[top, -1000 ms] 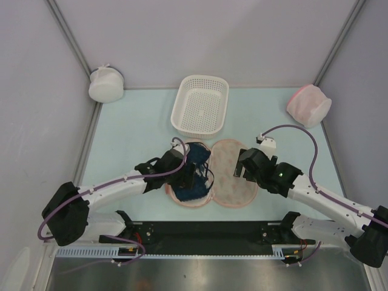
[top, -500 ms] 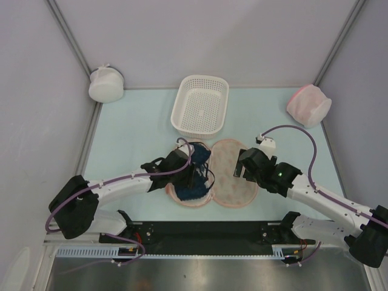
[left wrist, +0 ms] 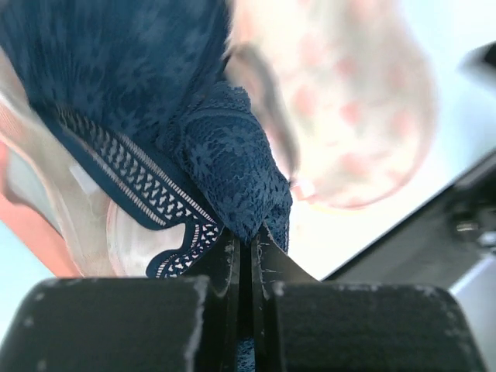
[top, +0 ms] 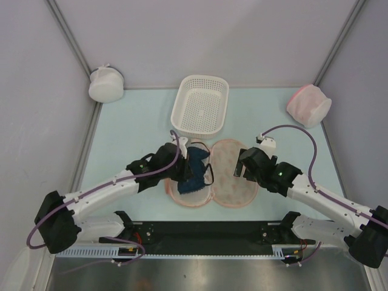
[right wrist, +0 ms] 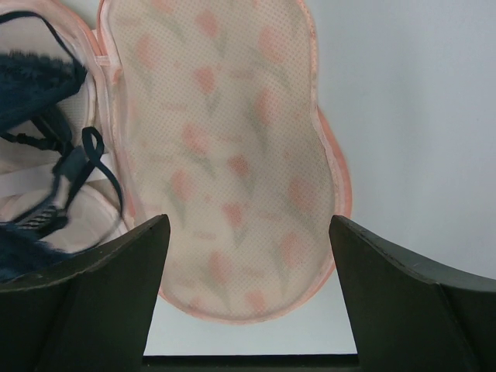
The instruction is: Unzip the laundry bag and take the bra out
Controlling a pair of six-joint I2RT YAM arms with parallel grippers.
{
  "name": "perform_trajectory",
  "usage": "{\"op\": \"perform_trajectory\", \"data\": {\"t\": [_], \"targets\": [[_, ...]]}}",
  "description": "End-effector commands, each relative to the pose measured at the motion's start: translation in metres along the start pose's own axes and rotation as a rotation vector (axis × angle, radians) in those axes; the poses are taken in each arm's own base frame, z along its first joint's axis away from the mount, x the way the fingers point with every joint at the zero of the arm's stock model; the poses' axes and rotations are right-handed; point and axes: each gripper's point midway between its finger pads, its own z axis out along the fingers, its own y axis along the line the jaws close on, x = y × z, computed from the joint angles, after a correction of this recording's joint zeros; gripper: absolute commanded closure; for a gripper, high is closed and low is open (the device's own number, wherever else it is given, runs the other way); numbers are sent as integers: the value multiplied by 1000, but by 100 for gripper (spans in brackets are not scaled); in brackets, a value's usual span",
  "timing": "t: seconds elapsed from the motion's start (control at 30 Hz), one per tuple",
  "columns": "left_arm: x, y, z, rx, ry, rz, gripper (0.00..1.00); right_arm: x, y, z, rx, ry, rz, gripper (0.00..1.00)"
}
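Note:
I will lift my left gripper and carry the bra (top: 195,170) outward. Then I will lower it into the white perforated basket (top: 201,112) and let it go, because the basket stands outward of the gripper.
The laundry bag (top: 229,173) lies opened flat like a book near the table's front, beige with orange-red and green print and pink edging (right wrist: 232,163). The dark navy bra (top: 195,170) sits in the bag's left half. My left gripper (top: 185,167) is shut on a fold of the bra's lace (left wrist: 232,174), pinched between the fingertips (left wrist: 246,246). My right gripper (top: 241,165) hovers open above the bag's right flap (right wrist: 232,163), nothing between its fingers (right wrist: 387,287). The bra's straps (right wrist: 74,167) show at the left of the right wrist view.
A white perforated basket (top: 200,104) stands behind the bag at the middle back. A round white mesh pouch (top: 106,84) sits in the back left corner, a pink-and-white one (top: 309,105) at the back right. Grey walls enclose the table.
My left gripper has gone from open to shut on the bra's lace and drawn back to the left, bunching the fabric. The right arm has not moved.

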Motion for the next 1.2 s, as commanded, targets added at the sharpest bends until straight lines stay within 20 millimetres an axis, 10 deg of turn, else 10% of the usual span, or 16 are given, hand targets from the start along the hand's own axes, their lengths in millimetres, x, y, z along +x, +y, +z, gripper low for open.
{"op": "perform_trajectory", "data": {"t": [0.0,0.33,0.63,0.9,1.03,1.17], "targets": [[-76,-36,-58,66,-212,47,100,-7,1,0,-7,-25,5,11],[-192,-60,-139,43,-517,177,100,-10,3,3,-17,-25,-2,11],[-309,-57,-160,29,-713,231,100,-9,6,7,-43,-18,4,11],[-400,-61,-127,69,-780,339,100,-5,9,16,-48,4,14,11],[-422,-40,-72,67,-749,395,100,-3,6,18,-44,11,11,10],[-408,-10,29,115,-630,439,100,-1,2,17,-42,11,21,10]]}}
